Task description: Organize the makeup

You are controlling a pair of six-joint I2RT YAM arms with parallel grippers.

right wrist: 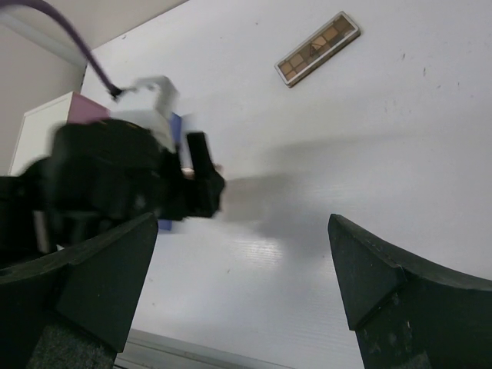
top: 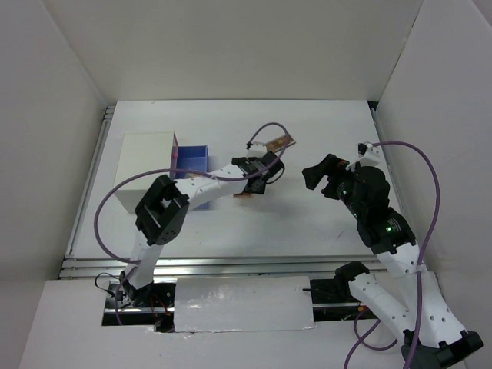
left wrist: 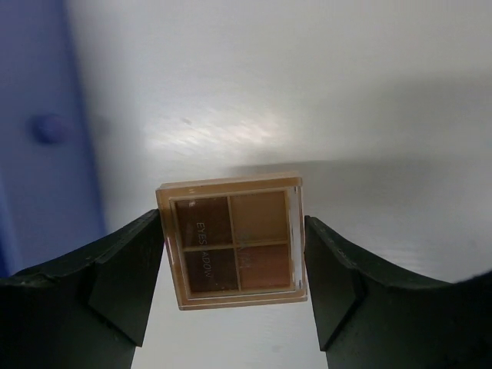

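Observation:
My left gripper moves to the left in the top view, over the open blue drawer (top: 193,161), to release the palette next, since it still hangs above bare table.
My left gripper (left wrist: 234,265) is shut on a small brown four-pan eyeshadow palette (left wrist: 234,242), one finger at each side edge, over the white table. In the top view the left gripper (top: 252,188) sits mid-table, just right of the blue drawer, with the palette (top: 244,197) at its tips. A long palette (top: 278,144) of brown shades lies flat behind it and also shows in the right wrist view (right wrist: 317,48). My right gripper (top: 323,178) is open and empty above bare table (right wrist: 242,269), to the right of the left gripper. No other makeup is in view.
A white box (top: 142,165) stands at the left with a pink drawer front and an open blue drawer (top: 194,157); the blue drawer also fills the left edge of the left wrist view (left wrist: 38,131). White walls enclose the table on three sides.

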